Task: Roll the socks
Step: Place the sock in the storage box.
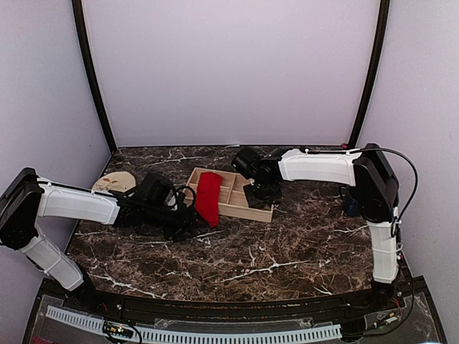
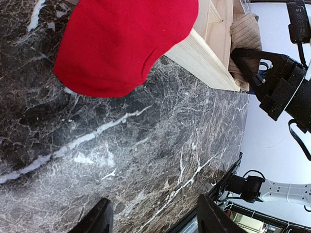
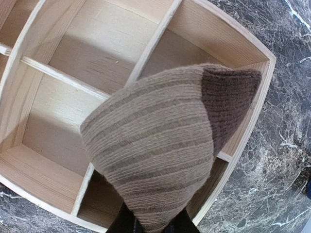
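The tan-brown sock still hangs above the tray's dividers, so my right gripper should next go down into the tray's near corner section (image 3: 104, 200) below it and release the tan-brown sock (image 3: 160, 150).
The red sock (image 1: 208, 197) lies flat, draped over the left edge of the wooden tray (image 1: 231, 204) and onto the table; it fills the top of the left wrist view (image 2: 121, 39). My left gripper (image 1: 185, 215) is open and empty just short of the sock's near end, its fingertips (image 2: 99, 218) apart above bare marble. My right gripper (image 1: 259, 195) hangs over the tray's right end, shut on the tan-brown sock (image 3: 160, 150), a ribbed bundle with a dark brown toe above the compartments. That sock also shows in the left wrist view (image 2: 245, 31).
The tray (image 3: 97, 63) has several open compartments with thin dividers. A round beige patterned disc (image 1: 113, 183) lies at the far left behind my left arm. Dark marble table (image 1: 272, 251) stretches in front; purple walls close in the back and sides.
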### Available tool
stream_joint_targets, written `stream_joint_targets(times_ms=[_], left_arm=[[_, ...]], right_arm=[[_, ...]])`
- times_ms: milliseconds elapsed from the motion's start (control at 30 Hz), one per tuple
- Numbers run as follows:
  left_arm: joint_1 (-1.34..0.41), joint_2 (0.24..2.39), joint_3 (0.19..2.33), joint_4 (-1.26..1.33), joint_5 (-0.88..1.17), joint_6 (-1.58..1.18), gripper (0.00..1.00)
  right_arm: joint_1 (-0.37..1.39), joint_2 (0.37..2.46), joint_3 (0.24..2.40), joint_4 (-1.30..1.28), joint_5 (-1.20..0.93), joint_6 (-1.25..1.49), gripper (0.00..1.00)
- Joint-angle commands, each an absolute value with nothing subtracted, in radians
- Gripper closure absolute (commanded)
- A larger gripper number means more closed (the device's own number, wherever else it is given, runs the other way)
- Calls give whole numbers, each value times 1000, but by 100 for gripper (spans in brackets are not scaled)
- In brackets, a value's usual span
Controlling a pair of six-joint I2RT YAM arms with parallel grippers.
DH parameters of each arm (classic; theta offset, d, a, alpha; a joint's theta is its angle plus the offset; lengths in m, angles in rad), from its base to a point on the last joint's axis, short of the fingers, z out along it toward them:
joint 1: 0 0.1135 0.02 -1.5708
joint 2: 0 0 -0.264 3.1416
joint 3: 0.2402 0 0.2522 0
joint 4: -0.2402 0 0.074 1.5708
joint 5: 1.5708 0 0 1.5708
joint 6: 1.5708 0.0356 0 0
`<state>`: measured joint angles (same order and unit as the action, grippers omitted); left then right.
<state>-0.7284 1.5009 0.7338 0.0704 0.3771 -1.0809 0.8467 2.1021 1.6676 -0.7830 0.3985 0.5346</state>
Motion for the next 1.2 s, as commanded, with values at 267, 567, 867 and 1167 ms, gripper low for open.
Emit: stream_joint_targets(times_ms=[267,567,867,1167], left_arm=[[-723,1481,715,67,373,-1083,39],[-720,1482,719,65,371,-1078,39],[-712,1476,716,50,371,-1073,39],[-707,1477,731,37,368,-1066,39]], right_arm=[[790,2192,1748,-885,305,519,100],[766,2264,1788,-903,256,519,100],[760,2293,1789,-897,239,522,100],[759,2236,1803,-887,250,522,62]])
